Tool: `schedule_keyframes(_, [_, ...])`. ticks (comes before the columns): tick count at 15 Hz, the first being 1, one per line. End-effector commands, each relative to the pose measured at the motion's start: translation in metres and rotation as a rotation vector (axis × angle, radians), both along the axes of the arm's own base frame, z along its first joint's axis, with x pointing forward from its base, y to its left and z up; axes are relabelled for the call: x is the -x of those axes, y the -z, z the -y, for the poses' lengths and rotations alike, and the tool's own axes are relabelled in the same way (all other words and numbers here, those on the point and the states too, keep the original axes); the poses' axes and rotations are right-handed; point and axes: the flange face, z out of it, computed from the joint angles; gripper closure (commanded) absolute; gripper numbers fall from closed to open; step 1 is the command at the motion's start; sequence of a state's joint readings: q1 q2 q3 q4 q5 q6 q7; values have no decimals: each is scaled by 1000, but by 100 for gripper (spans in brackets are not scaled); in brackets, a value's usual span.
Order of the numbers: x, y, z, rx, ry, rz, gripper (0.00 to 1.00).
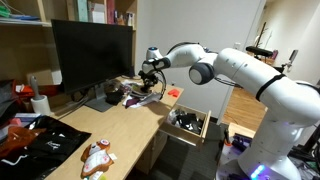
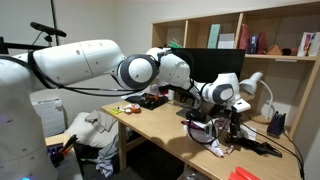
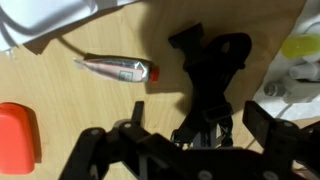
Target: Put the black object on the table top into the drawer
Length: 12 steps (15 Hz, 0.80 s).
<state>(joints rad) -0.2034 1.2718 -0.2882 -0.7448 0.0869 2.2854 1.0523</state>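
The black object [image 3: 211, 70] is lined up between my open fingers, and my gripper first needs to lower almost straight down before it's time to close.
The black object [image 3: 212, 60] lies on the light-wood table top [image 1: 122, 125], an irregular dark piece with thin straps or wires at its near end. In the wrist view my gripper [image 3: 198, 114] is open and hangs right above it, one finger on each side, not closed on it. In both exterior views the gripper [image 1: 150, 86] [image 2: 236, 118] points down over a clutter of small items near the monitor. The drawer [image 1: 203, 127] stands open at the desk's edge beside the arm, with dark items inside.
A tube with a red cap [image 3: 120, 70] and a red-orange object [image 3: 15, 135] lie left of the black object. A big black monitor [image 1: 90, 52] stands behind. Black-and-red fabric [image 1: 40, 140] lies on the near desk end. Yellow and white items [image 3: 297, 60] lie at the right.
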Motion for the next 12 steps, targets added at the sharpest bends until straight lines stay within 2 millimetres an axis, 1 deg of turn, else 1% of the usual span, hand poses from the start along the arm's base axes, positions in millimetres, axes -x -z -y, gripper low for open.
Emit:
schedule_keyframes(1, [-7, 7, -12, -33, -40, 34, 0])
schedule_keyframes(5, [-9, 24, -24, -49, -83, 33, 0])
schedule_keyframes(9, [-5, 37, -24, -64, -77, -4, 0])
schedule_keyframes(10, [-3, 41, -22, -61, -77, -12, 25])
schedule_keyframes(11, [-2, 44, -21, -54, -78, -20, 28])
schedule_keyframes(12, [-1, 47, -19, -51, -74, -26, 35])
